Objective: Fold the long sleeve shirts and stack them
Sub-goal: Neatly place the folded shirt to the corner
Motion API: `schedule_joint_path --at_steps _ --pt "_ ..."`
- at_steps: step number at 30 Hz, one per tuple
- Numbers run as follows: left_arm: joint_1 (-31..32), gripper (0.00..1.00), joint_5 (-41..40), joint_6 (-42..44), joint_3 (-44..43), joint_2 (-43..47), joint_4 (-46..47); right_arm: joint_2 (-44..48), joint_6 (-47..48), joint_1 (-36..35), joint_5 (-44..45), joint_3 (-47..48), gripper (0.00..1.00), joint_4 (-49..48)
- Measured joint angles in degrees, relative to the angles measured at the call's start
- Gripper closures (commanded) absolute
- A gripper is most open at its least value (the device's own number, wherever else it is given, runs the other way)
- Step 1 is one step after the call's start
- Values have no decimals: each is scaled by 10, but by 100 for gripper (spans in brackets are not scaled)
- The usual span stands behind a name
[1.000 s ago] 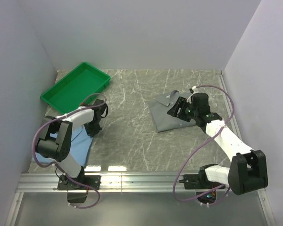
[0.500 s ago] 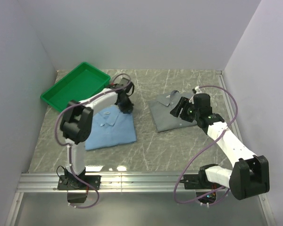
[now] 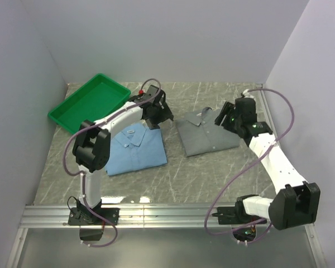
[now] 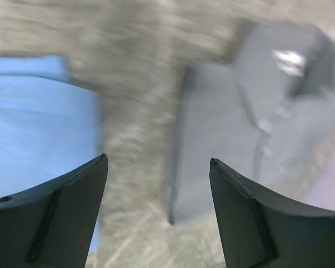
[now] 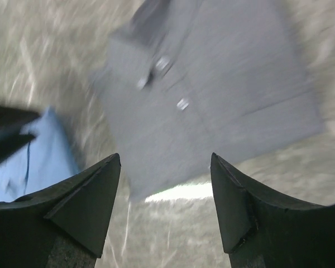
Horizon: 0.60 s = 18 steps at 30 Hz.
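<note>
The grey shirt (image 4: 229, 145) lies apart from the blue shirt. I should next lower my left gripper onto the grey shirt's edge by the blue shirt and close it there.
Two long sleeve shirts lie folded flat on the table, apart from each other. The light blue one (image 3: 135, 148) is left of centre and the grey one (image 3: 206, 134) right of centre. My left gripper (image 3: 162, 114) hovers between them, just past the blue shirt's far right corner. It is open and empty, with the blue shirt (image 4: 39, 123) and grey shirt (image 4: 229, 145) showing either side of the left gripper (image 4: 159, 162). My right gripper (image 3: 226, 117) hangs above the grey shirt's far right edge. The right gripper (image 5: 166, 159) is open and empty over the grey shirt (image 5: 212, 95).
A green plastic tray (image 3: 89, 103) stands empty at the back left. Walls close in the table on the left, back and right. An aluminium rail (image 3: 167, 215) with both arm bases runs along the near edge.
My left arm swung from the near left to the table's middle, bringing the blue shirt there, and its jaws went from shut to open. My right gripper rose off the grey shirt toward the back right.
</note>
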State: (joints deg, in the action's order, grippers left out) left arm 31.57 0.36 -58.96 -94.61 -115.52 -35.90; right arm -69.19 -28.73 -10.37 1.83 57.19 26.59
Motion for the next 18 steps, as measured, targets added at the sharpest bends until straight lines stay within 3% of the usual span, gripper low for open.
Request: schedule_joint_path --at_steps 4,10,18 --pt "32 20 12 16 -7 24 23 -56 -19 72 24 48 27 18" --pt "71 23 41 28 -15 0 55 -164 -39 184 -16 55 32 16" --pt "77 25 53 33 -36 -97 67 -237 -8 198 -43 116 30 -1"
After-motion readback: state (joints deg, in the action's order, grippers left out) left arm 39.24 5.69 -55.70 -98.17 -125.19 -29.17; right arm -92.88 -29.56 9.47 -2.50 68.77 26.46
